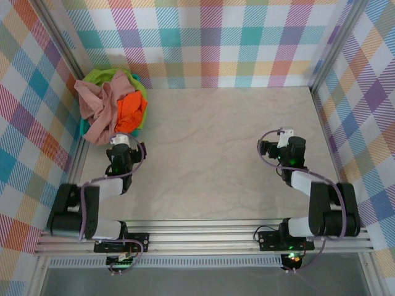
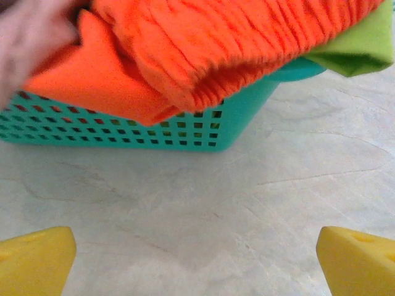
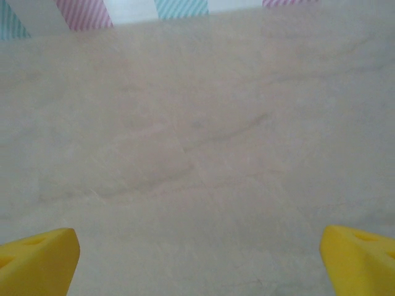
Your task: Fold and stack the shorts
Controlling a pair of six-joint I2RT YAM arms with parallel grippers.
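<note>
The pink shorts' middle fold [image 1: 105, 103] lies outward of my left gripper, so my left gripper should next move up and outward over the basket, then down onto that fold.
Three shorts are piled in a teal mesh basket [image 1: 84, 126] at the table's back left: dusty pink shorts [image 1: 99, 105] draped over its front, bright orange shorts [image 1: 131, 111] beside them, lime green shorts [image 1: 102, 76] behind. In the left wrist view the orange shorts [image 2: 203, 43] hang over the basket [image 2: 123, 126], with the green shorts [image 2: 361, 46] at right and the pink shorts [image 2: 31, 37] at left. My left gripper [image 1: 122, 141] stands open just in front of the basket, yellow fingertips [image 2: 34, 259] wide apart and empty. My right gripper [image 1: 281, 137] is open over bare table, its fingertips [image 3: 37, 256] empty.
Plaid cloth walls [image 1: 210, 43] close in the table on the back, left and right. A metal rail [image 1: 203, 237] with both arm bases runs along the near edge. The marbled tabletop [image 1: 210, 154] lies bare between the two arms.
</note>
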